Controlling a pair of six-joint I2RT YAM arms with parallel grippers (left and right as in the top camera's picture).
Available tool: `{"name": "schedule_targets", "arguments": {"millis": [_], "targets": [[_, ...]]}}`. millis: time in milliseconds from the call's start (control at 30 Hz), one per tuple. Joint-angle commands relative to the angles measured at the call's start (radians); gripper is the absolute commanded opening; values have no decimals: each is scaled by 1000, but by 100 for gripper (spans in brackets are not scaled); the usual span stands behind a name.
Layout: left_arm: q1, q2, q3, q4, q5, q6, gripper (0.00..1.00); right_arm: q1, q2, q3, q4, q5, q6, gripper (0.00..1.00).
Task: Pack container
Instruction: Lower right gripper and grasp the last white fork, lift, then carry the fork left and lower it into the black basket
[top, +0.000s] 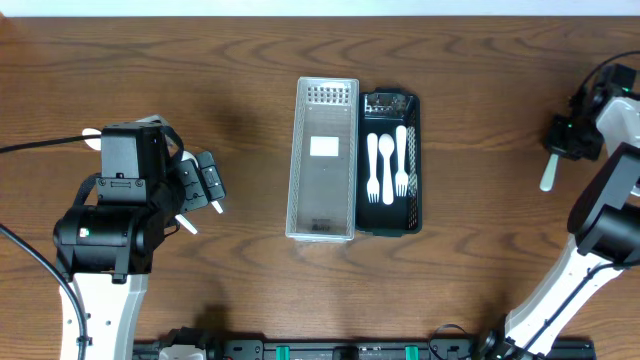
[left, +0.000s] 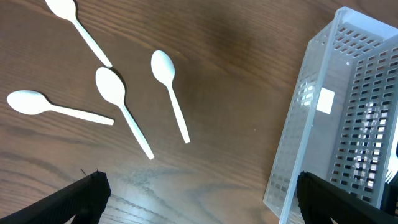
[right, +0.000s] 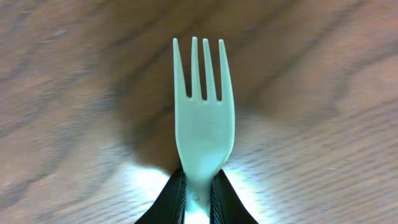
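My right gripper should lift the white fork next. Then it should lower the fork into the black container (top: 389, 168), where matching forks lie.
A clear perforated container (top: 296, 150) stands at the table's centre, and it also shows in the left wrist view (left: 348, 112). A black container (top: 414, 150) beside it on the right holds white utensils (top: 387, 165). Several white spoons (left: 169, 93) lie on the wood left of the clear container. My left gripper (left: 199, 199) is open and empty, hovering above the table between the spoons and the clear container. My right gripper (right: 199, 180) is shut on a white fork (right: 202, 118), held at the far right of the table (top: 560, 140), tines pointing away from the jaws.
The left arm's body (top: 120, 210) covers most of the spoons from overhead; only their ends (top: 215, 205) stick out. The right arm (top: 605, 220) stands along the table's right edge. Bare wood lies between the black container and the right gripper.
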Motion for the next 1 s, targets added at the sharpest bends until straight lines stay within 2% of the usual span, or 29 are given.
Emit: {"name": "schedule_targets", "arguments": {"millis": [0, 333, 567, 733, 967], "targets": [[-2, 3, 19, -6, -5, 17, 98, 55, 74, -77, -24, -46, 12, 1], [-2, 3, 19, -6, -5, 17, 98, 189, -234, -61, 7, -19, 15, 1], [-2, 3, 19, -6, -5, 17, 98, 403, -470, 12, -29, 18, 68, 1], [-2, 3, 19, -6, -5, 17, 98, 581, -492, 103, -108, 39, 192, 1], [-2, 3, 19, -13, -5, 17, 98, 760, -428, 103, -117, 88, 433, 1]]}}
